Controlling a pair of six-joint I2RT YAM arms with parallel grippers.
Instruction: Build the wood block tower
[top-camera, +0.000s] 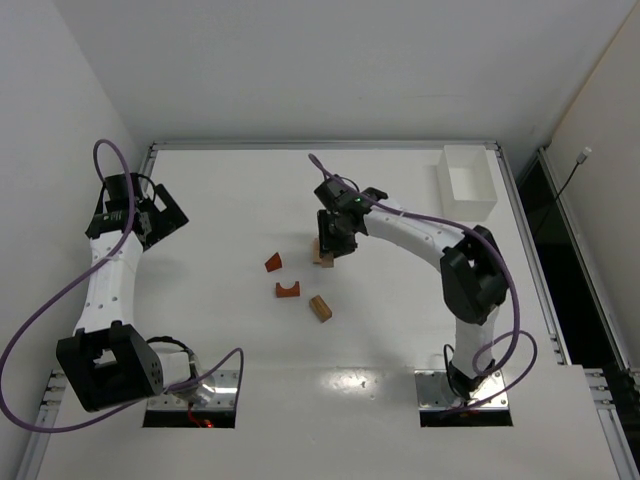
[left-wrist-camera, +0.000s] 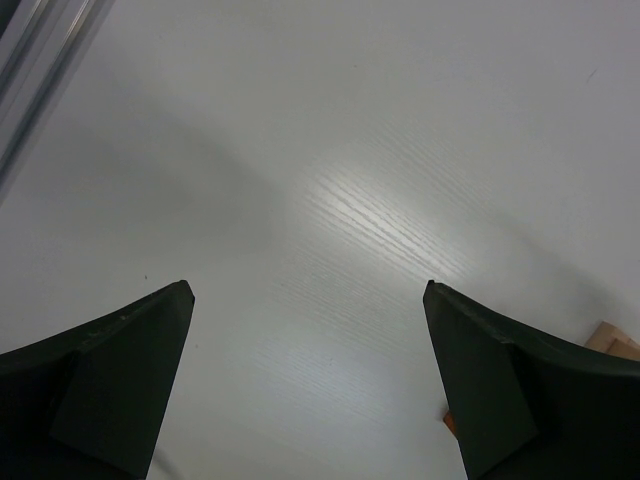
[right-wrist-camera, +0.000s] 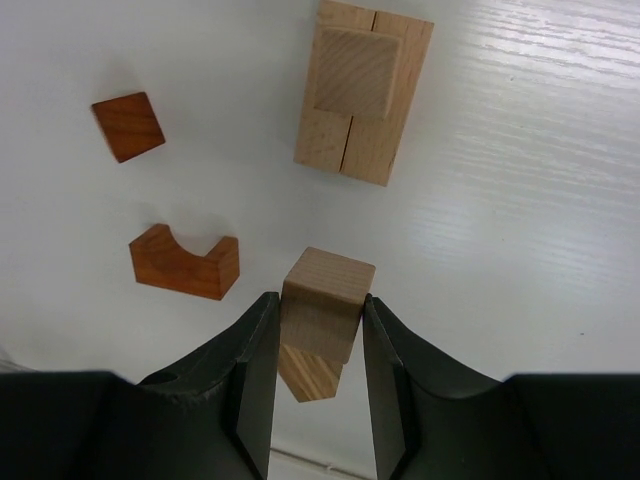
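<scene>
The right gripper moves outward and down over the stack's near end (top-camera: 317, 259) (right-wrist-camera: 343, 147) next, then releases the pale tan block, because that end is bare beside the square block.
My right gripper (top-camera: 335, 238) (right-wrist-camera: 319, 302) is shut on a pale tan block (right-wrist-camera: 327, 290) and holds it above the table. A low stack (right-wrist-camera: 358, 90) of two pale blocks side by side with a square block on top stands just beyond it; it also shows in the top view (top-camera: 320, 256). A reddish wedge (top-camera: 273, 262) (right-wrist-camera: 128, 125), a reddish arch (top-camera: 288, 290) (right-wrist-camera: 185, 262) and a tan block (top-camera: 320, 308) (right-wrist-camera: 310, 375) lie loose. My left gripper (top-camera: 152, 215) (left-wrist-camera: 308, 290) is open and empty at the far left.
A white rectangular box (top-camera: 466, 182) stands at the back right of the table (top-camera: 220, 200). A metal rail runs along the table's left edge (left-wrist-camera: 40, 60). A corner of a tan block (left-wrist-camera: 612, 340) peeks past the left gripper's right finger.
</scene>
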